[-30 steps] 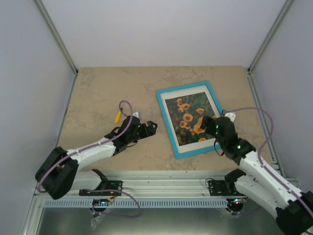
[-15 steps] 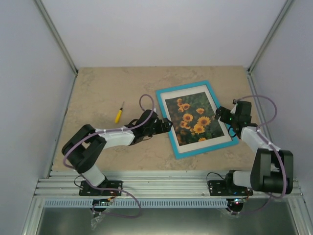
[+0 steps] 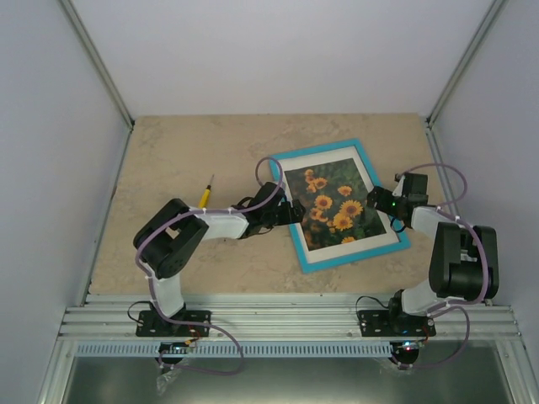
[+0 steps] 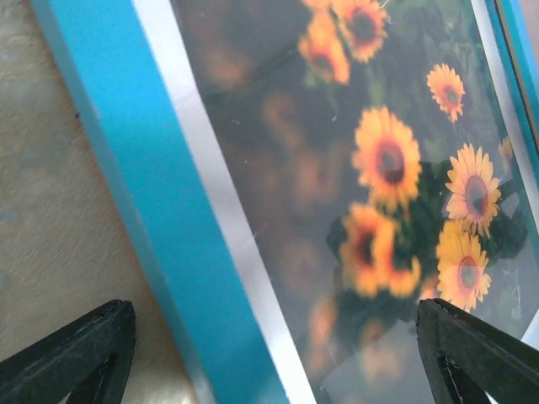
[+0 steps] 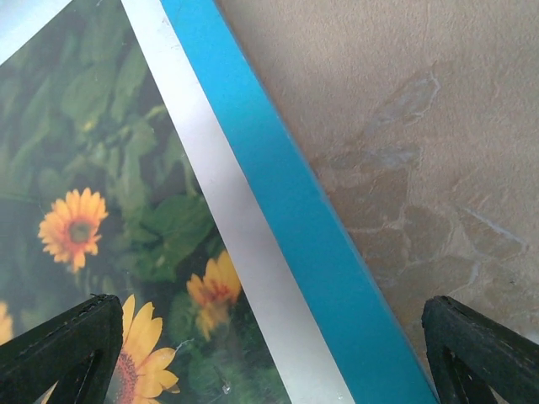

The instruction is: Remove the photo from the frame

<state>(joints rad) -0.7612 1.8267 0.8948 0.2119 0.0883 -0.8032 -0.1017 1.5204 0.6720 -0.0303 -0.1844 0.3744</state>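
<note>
My right gripper has one finger hanging well inside the blue rail (image 4: pixel 152 185), so it needs to come off the sunflower photo (image 3: pixel 330 202) and go down around the rail next.
The turquoise frame (image 3: pixel 354 257) lies flat, face up, on the right half of the table, with the sunflower photo (image 3: pixel 330 202) inside it behind glass and a white mat. My left gripper (image 3: pixel 292 210) hangs open over the frame's left edge. In the left wrist view its fingers (image 4: pixel 84 349) straddle the blue rail (image 4: pixel 152 185) and part of the photo (image 4: pixel 379 160). My right gripper (image 3: pixel 381 202) is open over the frame's right edge, spanning the blue rail (image 5: pixel 286 194), the mat (image 5: pixel 215 202) and the photo (image 5: pixel 109 168). Neither gripper holds anything.
A small yellow-handled screwdriver (image 3: pixel 205 195) lies on the stone-patterned tabletop (image 3: pixel 185 151) left of the frame, close to the left arm. White walls with metal posts close in the table on three sides. Aluminium rails (image 3: pixel 278 316) run along the near edge.
My left gripper has reached right from mid-table to the frame's left edge. My right gripper has moved down to the frame's right edge.
</note>
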